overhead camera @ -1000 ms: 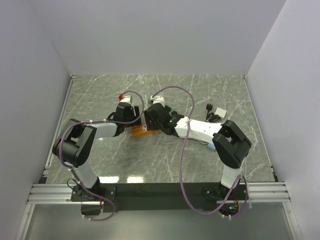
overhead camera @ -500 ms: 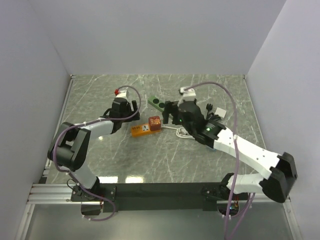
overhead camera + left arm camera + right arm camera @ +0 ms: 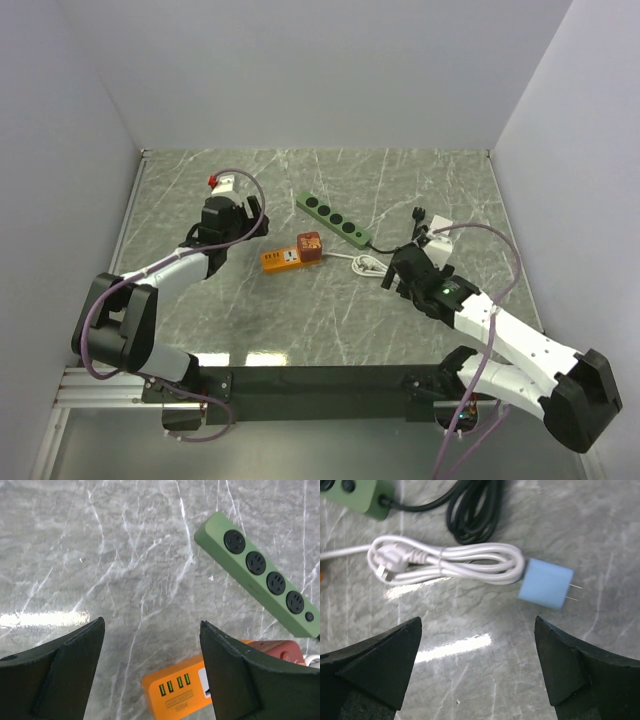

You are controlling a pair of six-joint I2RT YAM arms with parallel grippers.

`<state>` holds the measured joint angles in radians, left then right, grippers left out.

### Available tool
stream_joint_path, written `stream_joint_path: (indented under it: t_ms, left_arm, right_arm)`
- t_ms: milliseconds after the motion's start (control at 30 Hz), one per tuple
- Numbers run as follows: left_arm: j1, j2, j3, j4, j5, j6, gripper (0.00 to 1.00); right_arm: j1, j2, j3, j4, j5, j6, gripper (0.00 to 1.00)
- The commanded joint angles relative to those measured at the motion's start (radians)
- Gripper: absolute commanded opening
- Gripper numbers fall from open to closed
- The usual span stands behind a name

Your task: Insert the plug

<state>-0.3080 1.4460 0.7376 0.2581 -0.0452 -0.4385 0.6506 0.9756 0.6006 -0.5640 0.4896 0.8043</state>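
Observation:
The blue adapter's body [image 3: 546,584] sits aside from the gap between my fingers. My right gripper needs to move toward the right in the wrist view and down around it.
An orange power strip [image 3: 290,259] with USB ports [image 3: 176,691] lies mid-table. A red-brown plug block [image 3: 310,243] sits on its right end and shows in the left wrist view [image 3: 280,649]. My left gripper [image 3: 254,224] is open and empty [image 3: 151,624], up and to the left of the strip. My right gripper [image 3: 399,268] is open and empty [image 3: 477,621]. It hovers just short of a blue two-prong adapter [image 3: 546,583] and a coiled white cable with a plug [image 3: 445,560].
A green four-socket power strip [image 3: 333,218] lies behind the orange one and shows in the left wrist view [image 3: 260,572]. Its black cord [image 3: 472,510] is coiled near the white cable. A black plug [image 3: 420,214] and a white adapter [image 3: 439,226] lie at the back right.
Both grippers have drawn away from the orange strip, the left one to the back left and the right one to the right. This uncovered the red-brown plug on the strip and the green strip.

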Motion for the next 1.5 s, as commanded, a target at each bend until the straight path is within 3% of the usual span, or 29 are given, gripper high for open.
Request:
stream_joint_path:
  t_ms: [0,200,367,533,767,900,1100,1233,1400,1467]
  left_arm:
    - [0.004,-0.030,-0.014,0.050,0.036,0.003,0.83]
    - [0.004,-0.032,-0.006,0.043,0.062,0.006,0.82]
    - [0.004,-0.052,-0.015,0.036,0.056,0.006,0.82]
    - [0.004,-0.056,-0.017,0.027,0.051,0.006,0.82]
    - [0.004,-0.056,-0.015,0.017,0.048,0.009,0.82]
    - [0.004,-0.062,-0.021,0.023,0.047,0.009,0.82]
    - [0.004,-0.038,-0.012,0.024,0.056,0.012,0.82]
    - [0.006,-0.042,-0.014,0.023,0.054,0.014,0.82]
    - [0.004,-0.044,-0.018,0.026,0.048,0.012,0.82]
    - [0.004,-0.041,-0.017,0.027,0.053,0.012,0.82]
  right_arm:
    - [-0.035,-0.047,-0.035,-0.062,0.083,0.119,1.00]
    - [-0.121,-0.048,-0.084,0.026,0.049,0.092,1.00]
    - [-0.187,-0.005,-0.094,0.073,0.041,0.052,0.91]
    - [-0.252,0.058,-0.087,0.118,-0.011,0.024,0.88]
    - [-0.315,0.127,-0.073,0.122,-0.104,-0.031,0.68]
    - [-0.325,0.143,-0.071,0.110,-0.106,-0.028,0.61]
    - [-0.325,0.127,-0.107,0.119,-0.115,-0.007,0.59]
    - [-0.324,0.182,-0.082,0.098,-0.141,-0.020,0.48]
    - [-0.319,0.170,-0.087,0.102,-0.129,-0.013,0.48]
    - [-0.318,0.178,-0.082,0.101,-0.128,-0.020,0.28]
